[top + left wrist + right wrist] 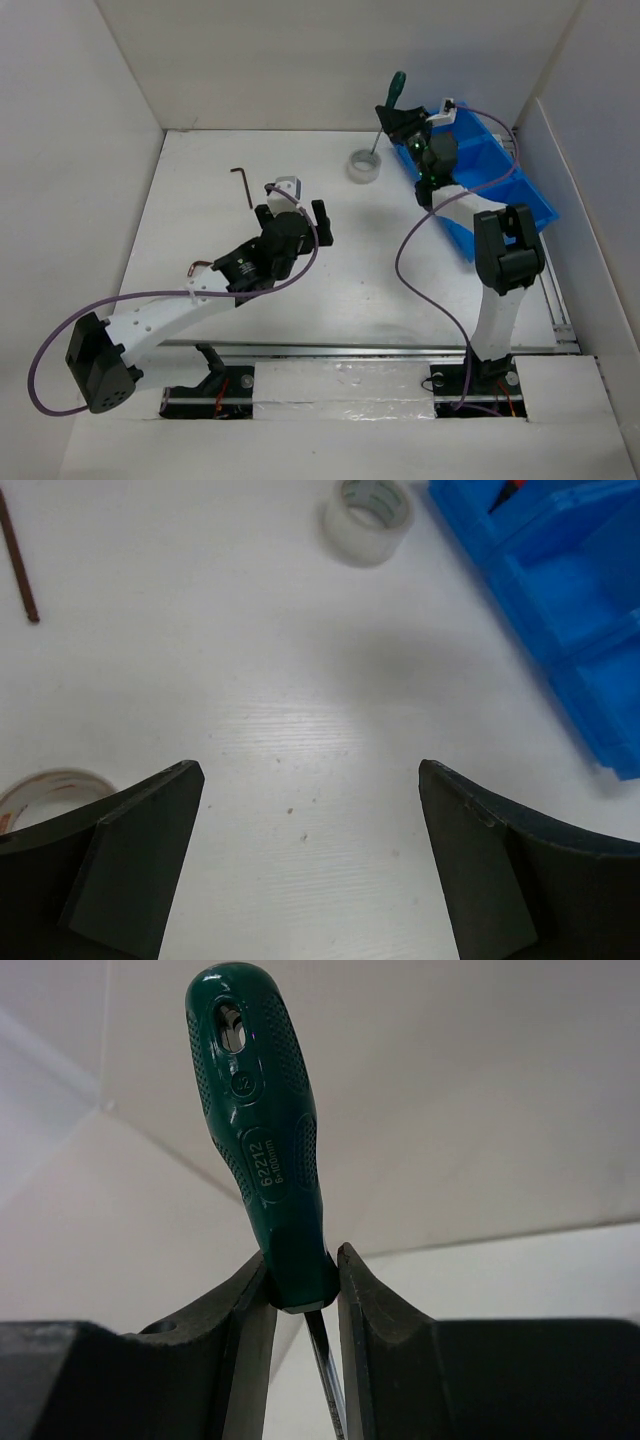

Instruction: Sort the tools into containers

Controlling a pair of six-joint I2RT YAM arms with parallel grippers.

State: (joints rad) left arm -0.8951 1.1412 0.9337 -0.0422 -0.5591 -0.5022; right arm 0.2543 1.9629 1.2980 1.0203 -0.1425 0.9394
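My right gripper will shift over, tilt, lower and release next: the far bin section with the red handle lies below, to its right in the top view.
My right gripper (397, 118) is shut on a green-handled screwdriver (396, 86), gripping the base of the handle, with the handle up and the shaft (377, 138) hanging down. In the right wrist view the screwdriver (258, 1140) stands between my shut gripper (300, 1268). It is held just left of the blue bin (497, 172). My left gripper (297, 205) is open and empty over bare table (310, 770). A clear tape roll (364, 166) (368, 518) and a dark hex key (243, 187) (18, 555) lie on the table. A red handle (510, 490) shows inside the bin (560, 590).
A second tape roll (50, 785) lies by my left fingers, mostly hidden. White walls enclose the table on the left, back and right. Purple cables loop from both arms. A metal rail runs along the near edge (360, 348).
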